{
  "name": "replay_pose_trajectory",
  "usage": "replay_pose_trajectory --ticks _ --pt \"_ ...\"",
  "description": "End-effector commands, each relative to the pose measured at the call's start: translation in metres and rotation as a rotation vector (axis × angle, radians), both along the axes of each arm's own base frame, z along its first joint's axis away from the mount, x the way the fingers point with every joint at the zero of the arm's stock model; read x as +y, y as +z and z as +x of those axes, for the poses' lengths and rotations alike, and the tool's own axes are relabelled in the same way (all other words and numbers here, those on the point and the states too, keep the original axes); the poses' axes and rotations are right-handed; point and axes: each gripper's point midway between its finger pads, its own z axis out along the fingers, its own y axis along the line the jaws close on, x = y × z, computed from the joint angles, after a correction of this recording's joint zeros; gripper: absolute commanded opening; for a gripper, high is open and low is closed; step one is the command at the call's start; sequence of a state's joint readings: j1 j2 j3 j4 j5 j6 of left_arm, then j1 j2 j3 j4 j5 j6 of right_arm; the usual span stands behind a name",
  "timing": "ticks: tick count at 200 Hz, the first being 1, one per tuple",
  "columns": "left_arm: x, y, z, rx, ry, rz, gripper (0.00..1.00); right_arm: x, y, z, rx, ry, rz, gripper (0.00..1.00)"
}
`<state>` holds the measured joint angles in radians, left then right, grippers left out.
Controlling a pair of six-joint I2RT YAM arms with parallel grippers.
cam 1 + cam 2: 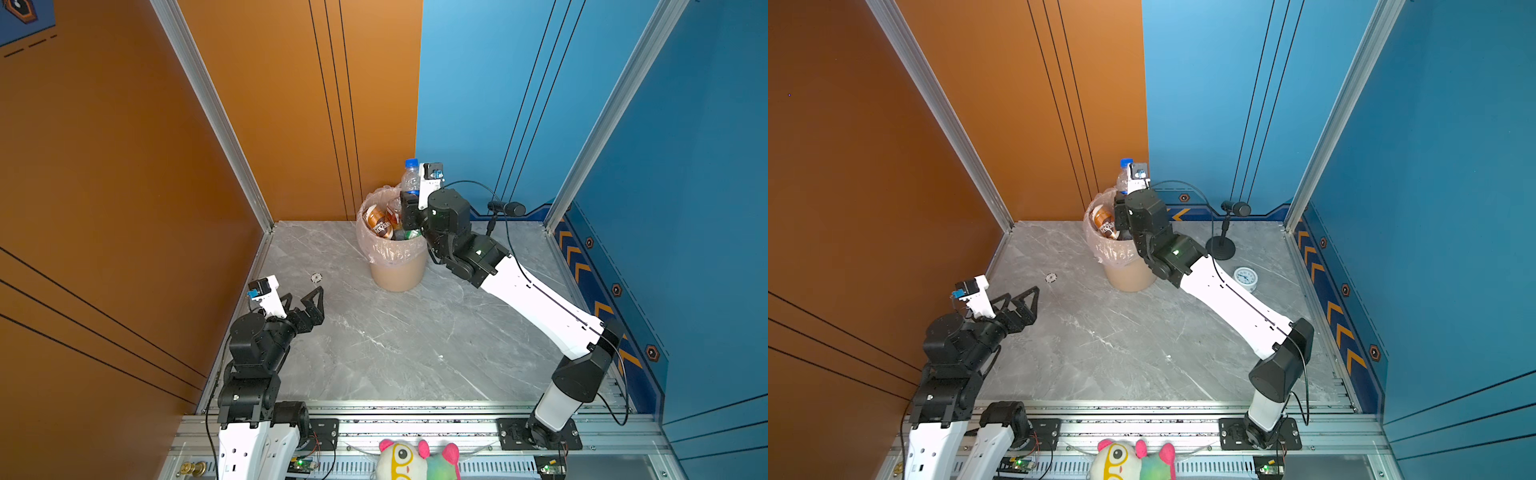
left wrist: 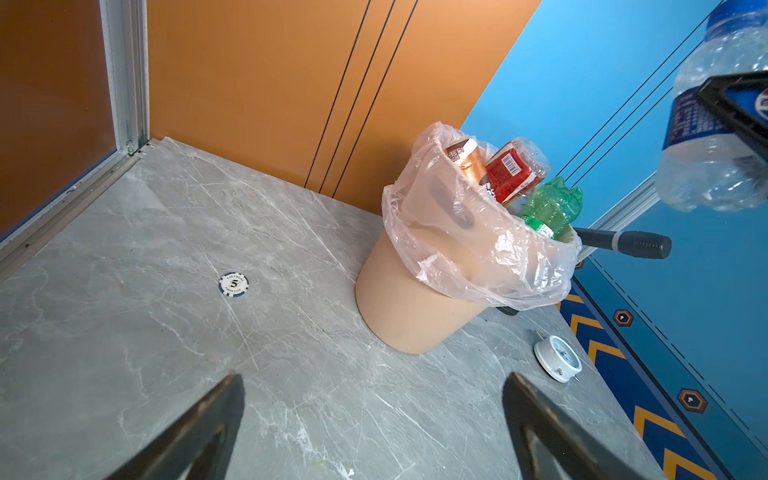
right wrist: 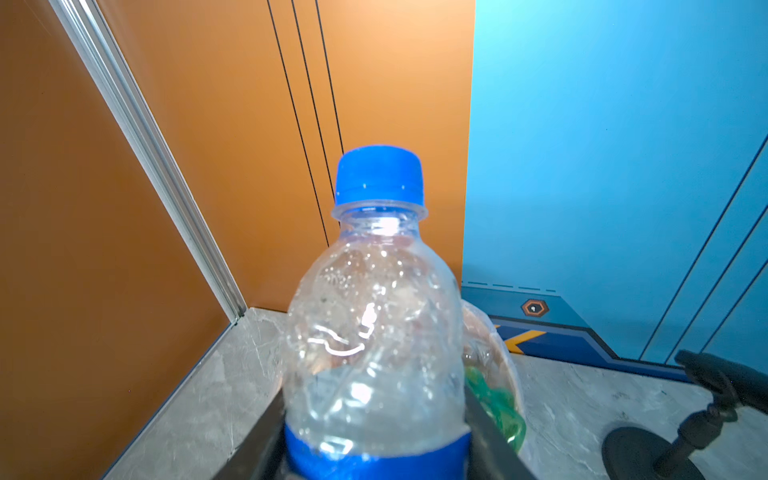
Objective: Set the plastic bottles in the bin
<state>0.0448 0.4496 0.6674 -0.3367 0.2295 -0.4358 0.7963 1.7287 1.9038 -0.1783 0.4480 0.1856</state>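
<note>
The clear plastic bottle still hangs above the bin's rim. It goes down with my right gripper toward the brown-gold bottle, into the bin's opening (image 1: pixel 391 214), next and gets released there.
My right gripper (image 3: pixel 376 440) is shut on a clear plastic bottle (image 3: pixel 374 324) with a blue cap and blue label, holding it upright by the label band. In both top views this bottle (image 1: pixel 410 178) (image 1: pixel 1123 176) hangs just above the far rim of the bin (image 1: pixel 397 276) (image 1: pixel 1129 278), a beige wastebasket lined with a clear bag. Inside the bin (image 2: pixel 407 307) lie a brown-gold bottle (image 2: pixel 467 160), a red-labelled bottle (image 2: pixel 513 170) and a green bottle (image 2: pixel 552 205). My left gripper (image 1: pixel 301 297) (image 2: pixel 374 382) stands open and empty over the marble floor, well to the left of the bin.
A poker chip (image 1: pixel 316 277) (image 2: pixel 233 284) lies left of the bin. A small white clock (image 1: pixel 1245 277) (image 2: pixel 557 357) and a microphone on a round stand (image 1: pixel 1225 235) (image 3: pixel 706 395) sit to its right. Orange and blue walls close in behind. A plush toy (image 1: pixel 415 459) sits on the front rail.
</note>
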Motion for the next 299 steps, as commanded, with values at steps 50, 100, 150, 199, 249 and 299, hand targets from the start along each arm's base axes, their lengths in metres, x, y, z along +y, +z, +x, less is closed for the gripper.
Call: replay_pose_trajectory --ticks 50,100,150,199,249,299 --pt "0.003 -0.003 0.007 -0.001 0.003 -0.021 0.98 0.021 -0.031 0.038 0.011 0.032 -0.017 0.49" --pt "0.004 -0.006 0.009 0.012 0.008 -0.024 0.98 0.018 -0.053 0.061 0.091 -0.010 -0.069 1.00" --pt "0.006 -0.008 0.011 0.018 0.014 -0.027 0.97 -0.007 -0.011 0.039 0.010 -0.025 -0.020 1.00" --pt "0.007 -0.009 0.014 0.016 0.020 -0.043 0.98 -0.052 0.031 -0.004 -0.081 -0.029 0.053 1.00" --pt "0.007 -0.011 0.017 0.017 0.018 -0.062 0.98 -0.126 -0.002 -0.028 -0.029 -0.103 0.107 1.00" --pt "0.008 -0.012 0.018 0.022 0.021 -0.066 0.98 -0.168 -0.076 -0.055 0.133 -0.168 0.072 1.00"
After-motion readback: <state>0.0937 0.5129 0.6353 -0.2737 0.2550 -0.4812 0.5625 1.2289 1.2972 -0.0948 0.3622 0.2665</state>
